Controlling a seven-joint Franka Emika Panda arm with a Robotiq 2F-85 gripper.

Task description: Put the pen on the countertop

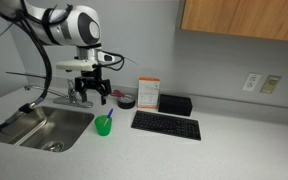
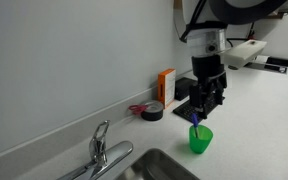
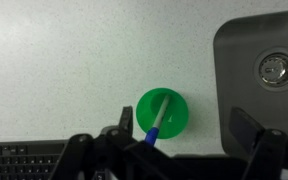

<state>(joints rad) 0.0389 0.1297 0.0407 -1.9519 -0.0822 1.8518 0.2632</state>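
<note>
The pen's blue end [image 3: 152, 135] is close to one of the robot's fingertips, so the gripper will move down and toward the keyboard side next.
The blue-and-white pen [image 3: 156, 122] stands tilted in a small green cup [image 3: 176, 104], blue end up. In both exterior views the cup [image 1: 103, 127] [image 2: 200, 140] sits on the light countertop [image 1: 234, 150] [image 2: 269, 105] [image 3: 64, 60] beside the sink, with the pen tip [image 2: 195, 122] sticking out. My gripper [image 1: 91, 97] [image 2: 209, 100] [image 3: 182, 122] hangs just above the cup with its fingers spread wide on either side. The pen's blue end lies close to one finger; nothing is gripped.
A steel sink [image 1: 39, 128] [image 3: 264, 60] with a faucet [image 2: 99, 150] lies beside the cup. A black keyboard [image 1: 166, 124] [image 3: 19, 155], an orange box [image 1: 148, 93] [image 2: 166, 85], a black tape roll [image 2: 152, 111] and a black box [image 1: 174, 104] stand near the wall.
</note>
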